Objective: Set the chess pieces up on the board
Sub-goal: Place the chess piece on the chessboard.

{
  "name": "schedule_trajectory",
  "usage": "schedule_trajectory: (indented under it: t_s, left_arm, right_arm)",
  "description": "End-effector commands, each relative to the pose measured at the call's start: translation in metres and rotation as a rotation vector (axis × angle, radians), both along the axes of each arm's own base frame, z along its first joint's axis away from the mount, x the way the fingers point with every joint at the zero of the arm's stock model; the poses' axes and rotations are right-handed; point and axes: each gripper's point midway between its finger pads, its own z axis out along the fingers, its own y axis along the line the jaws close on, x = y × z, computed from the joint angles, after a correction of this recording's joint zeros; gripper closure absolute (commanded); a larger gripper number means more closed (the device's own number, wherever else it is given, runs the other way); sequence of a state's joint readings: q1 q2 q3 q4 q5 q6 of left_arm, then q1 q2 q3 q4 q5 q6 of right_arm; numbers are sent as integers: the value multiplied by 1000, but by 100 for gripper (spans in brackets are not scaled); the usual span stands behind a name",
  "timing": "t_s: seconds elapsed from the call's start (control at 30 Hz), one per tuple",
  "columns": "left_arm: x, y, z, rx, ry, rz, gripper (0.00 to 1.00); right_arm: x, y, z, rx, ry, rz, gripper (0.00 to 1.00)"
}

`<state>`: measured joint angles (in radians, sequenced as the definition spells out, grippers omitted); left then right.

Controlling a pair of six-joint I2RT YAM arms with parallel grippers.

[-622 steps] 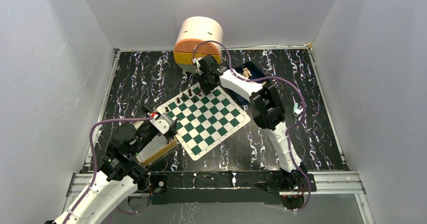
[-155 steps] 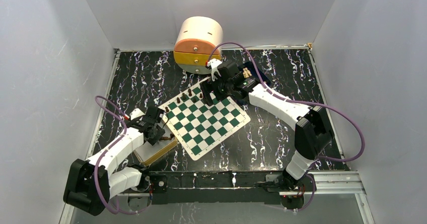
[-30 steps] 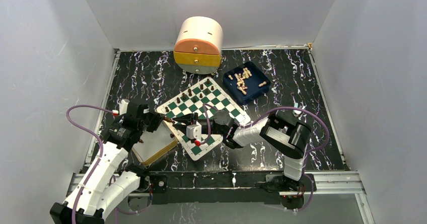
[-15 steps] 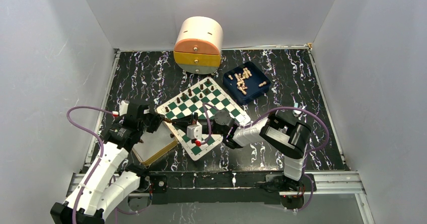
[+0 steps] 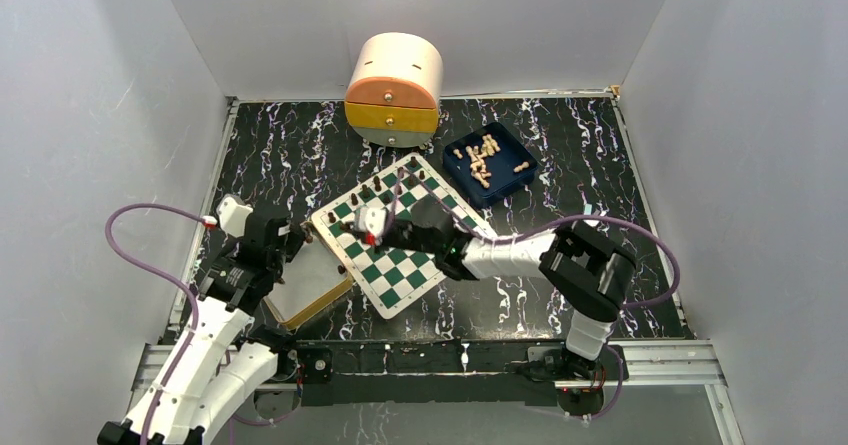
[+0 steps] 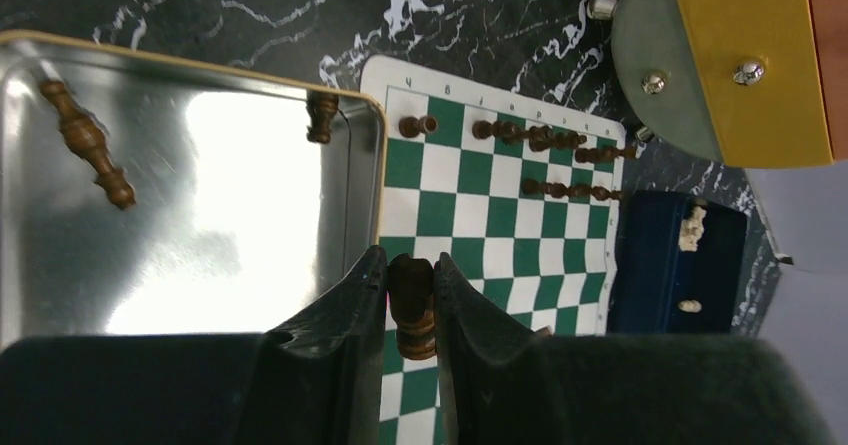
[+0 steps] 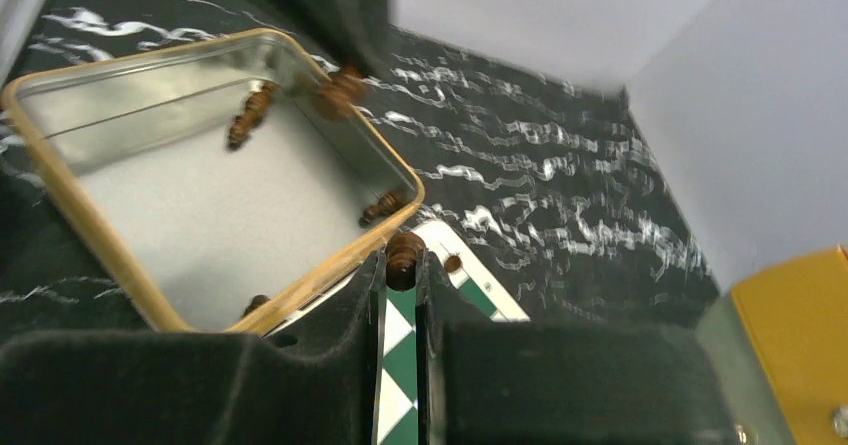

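The robot's right gripper next needs to swing outward, tilt downward and lower onto the empty square right beside the second row's pawns, on their tray side, because that row is still unfinished.
My left gripper (image 6: 410, 265) is shut on a dark brown chess piece (image 6: 411, 310), held above the seam between the tan-rimmed tray (image 6: 365, 180) and the board (image 6: 500, 220). My right gripper (image 7: 402, 257) is shut on another dark chess piece (image 7: 404, 247), over the board's left corner (image 7: 400, 355) beside the tray rim (image 7: 330, 265). From above, the left gripper (image 5: 298, 235) hovers at the tray's far corner, and the right gripper (image 5: 346, 227) is close by at the board (image 5: 400, 275). Several dark pieces (image 6: 530, 135) stand along the board's far edge.
Loose dark pieces (image 6: 85, 145) lie in the tray (image 5: 310, 287). A blue tray (image 5: 530, 170) with beige pieces (image 5: 482, 153) sits far right of the board. A round orange-and-yellow drawer box (image 5: 393, 85) stands at the back. The two grippers are close together.
My right gripper has shut on a dark piece and swung up toward the board's left corner. The left arm has drawn back slightly to the left, now holding its piece.
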<state>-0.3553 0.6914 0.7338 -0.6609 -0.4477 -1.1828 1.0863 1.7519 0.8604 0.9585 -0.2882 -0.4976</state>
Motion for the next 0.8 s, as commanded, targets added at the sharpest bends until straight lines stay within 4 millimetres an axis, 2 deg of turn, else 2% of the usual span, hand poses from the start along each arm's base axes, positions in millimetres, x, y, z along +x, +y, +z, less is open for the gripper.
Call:
schedule_trajectory:
  t_s: [0.0, 0.2, 0.33, 0.47, 0.57, 0.77]
  left_arm:
    - [3, 35, 24, 246, -85, 2, 100]
    - [3, 40, 42, 418, -185, -123, 100]
    - [2, 40, 59, 515, -255, -209, 100]
    - [1, 33, 65, 548, -332, -277, 100]
    - [0, 27, 64, 545, -380, -307, 100]
    - [-2, 30, 70, 566, -429, -299, 100]
  right_arm:
    - [49, -5, 4, -131, 310, -202, 89]
    - [92, -11, -28, -286, 576, -331, 90]
    - [116, -17, -50, -409, 679, -446, 88]
    - [129, -19, -70, -535, 731, -537, 88]
    - [136, -18, -81, -567, 757, -582, 88]
    - [145, -13, -89, -592, 776, -624, 87]
